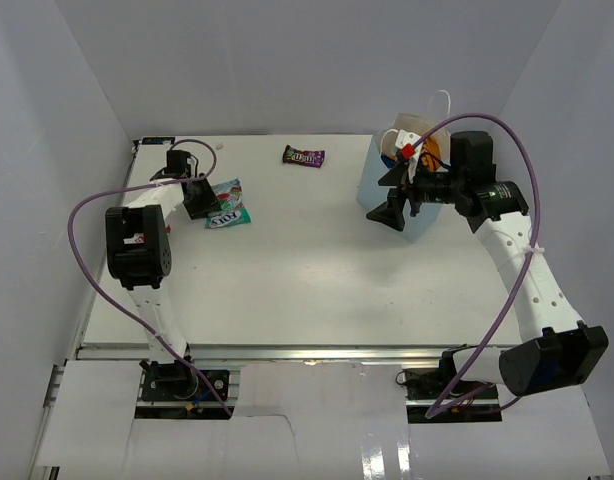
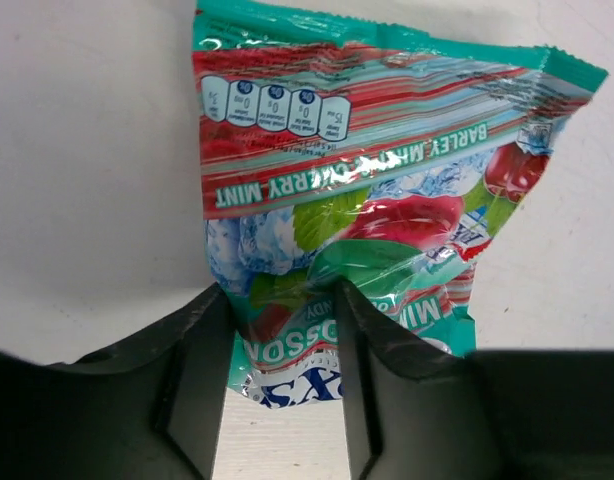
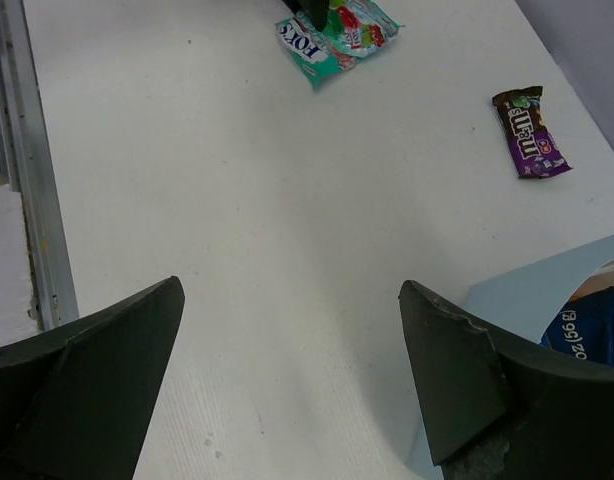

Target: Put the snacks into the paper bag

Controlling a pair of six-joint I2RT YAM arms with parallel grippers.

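My right gripper is to swing across to its left in the top view next, onto the crimped teal seam of the teal-white bag. That seam is clear of the other gripper's fingers.
A teal-white bag lies on the white table at the far left, also seen in the top view. My left gripper straddles its near end, fingers closed in on the crumpled packet. A small dark purple candy pack lies at the back middle, also in the right wrist view. The light blue paper bag stands upright at the back right; orange and dark blue packets show inside. My right gripper is open and empty, just left of the bag.
White walls enclose the table on the left, back and right. A metal rail runs along the table's near edge. The purple cables of both arms loop above the table.
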